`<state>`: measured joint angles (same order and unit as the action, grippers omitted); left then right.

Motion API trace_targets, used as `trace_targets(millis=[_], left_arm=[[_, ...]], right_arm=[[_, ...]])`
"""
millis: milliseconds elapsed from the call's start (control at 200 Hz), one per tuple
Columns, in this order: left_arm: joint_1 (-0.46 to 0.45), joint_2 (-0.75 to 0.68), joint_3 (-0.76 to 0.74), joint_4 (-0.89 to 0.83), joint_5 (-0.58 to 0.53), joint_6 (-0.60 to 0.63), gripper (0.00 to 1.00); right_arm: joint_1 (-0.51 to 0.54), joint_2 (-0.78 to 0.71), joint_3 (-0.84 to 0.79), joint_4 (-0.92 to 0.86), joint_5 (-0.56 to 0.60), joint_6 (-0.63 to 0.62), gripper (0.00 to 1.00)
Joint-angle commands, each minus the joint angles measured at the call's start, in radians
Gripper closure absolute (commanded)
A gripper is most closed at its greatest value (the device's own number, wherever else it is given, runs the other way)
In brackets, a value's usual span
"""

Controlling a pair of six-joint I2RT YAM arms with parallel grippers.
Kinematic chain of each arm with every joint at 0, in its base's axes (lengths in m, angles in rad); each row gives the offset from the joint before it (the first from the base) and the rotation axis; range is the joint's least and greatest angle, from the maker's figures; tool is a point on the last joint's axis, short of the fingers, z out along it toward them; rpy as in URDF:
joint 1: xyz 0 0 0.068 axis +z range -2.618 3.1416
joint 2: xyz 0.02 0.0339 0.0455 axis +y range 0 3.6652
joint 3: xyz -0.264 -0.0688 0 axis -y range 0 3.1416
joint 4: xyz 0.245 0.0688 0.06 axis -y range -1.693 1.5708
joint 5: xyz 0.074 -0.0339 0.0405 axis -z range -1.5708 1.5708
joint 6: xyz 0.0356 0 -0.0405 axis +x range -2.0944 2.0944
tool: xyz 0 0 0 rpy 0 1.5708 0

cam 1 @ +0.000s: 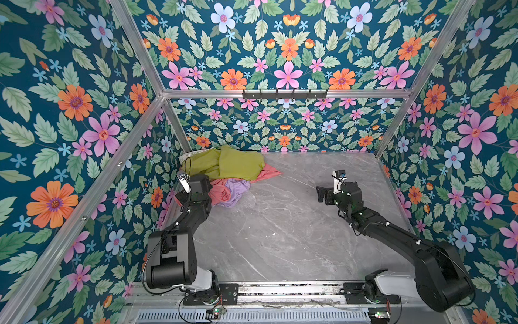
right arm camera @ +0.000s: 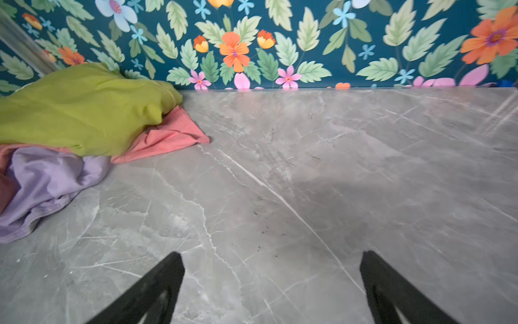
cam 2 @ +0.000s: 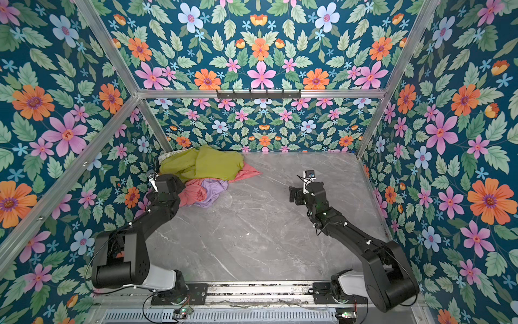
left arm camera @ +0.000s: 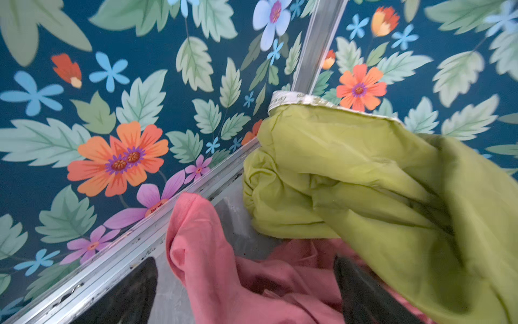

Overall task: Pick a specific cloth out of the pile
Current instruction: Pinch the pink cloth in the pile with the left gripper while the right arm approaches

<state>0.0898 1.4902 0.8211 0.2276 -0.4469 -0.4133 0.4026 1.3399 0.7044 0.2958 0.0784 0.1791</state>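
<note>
The left gripper lowers toward the salmon-pink cloth next, tilting down onto it. The salmon-pink cloth's upturned end (left arm camera: 195, 232) is below the gripper, clear of the olive-green cloth.
The pile (cam 1: 229, 174) (cam 2: 207, 174) lies in the back left corner of the table. An olive-green cloth (cam 1: 238, 164) (right arm camera: 84, 112) sits on top, and a lavender cloth (cam 1: 238, 189) (right arm camera: 50, 182) lies at the front. The salmon-pink cloth (cam 1: 221, 193) (left arm camera: 213, 269) lies underneath, with a corner (cam 1: 270, 172) (right arm camera: 173, 134) sticking out to the right. My left gripper (left arm camera: 246, 280) is open and raised above the pile's left edge, with folds of the pink cloth below its fingers (left arm camera: 134, 291). My right gripper (cam 1: 322, 195) (cam 2: 293, 195) (right arm camera: 272, 269) is open and empty above bare table, right of the pile.
The grey marble table (cam 1: 294, 224) is enclosed by floral walls with aluminium frame posts (left arm camera: 311, 56). A black hook rail (cam 1: 284, 94) hangs on the back wall. A bit of white fabric (cam 1: 187, 155) shows at the pile's back left.
</note>
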Motion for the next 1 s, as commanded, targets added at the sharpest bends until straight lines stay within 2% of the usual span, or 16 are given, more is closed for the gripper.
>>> trace_targets(millis=[0,175,360,625,995], left_arm=[[0.034,0.041,0.058,-0.173,0.069,-0.050,0.00],[0.113,0.112,0.112,-0.247,0.168,-0.086,0.00],[0.188,0.194,0.169,-0.310,0.262,-0.103,0.00],[0.255,0.237,0.189,-0.304,0.297,-0.107,0.07],[0.278,0.315,0.229,-0.294,0.386,-0.145,0.34]], right_arm=[[0.041,0.059,0.052,0.001,-0.105,-0.019,0.00],[0.105,0.168,0.156,-0.066,-0.169,-0.024,0.00],[0.120,0.227,0.217,-0.108,-0.216,-0.016,0.00],[0.120,0.240,0.237,-0.135,-0.232,-0.016,0.00],[0.120,0.232,0.232,-0.144,-0.226,-0.019,0.00]])
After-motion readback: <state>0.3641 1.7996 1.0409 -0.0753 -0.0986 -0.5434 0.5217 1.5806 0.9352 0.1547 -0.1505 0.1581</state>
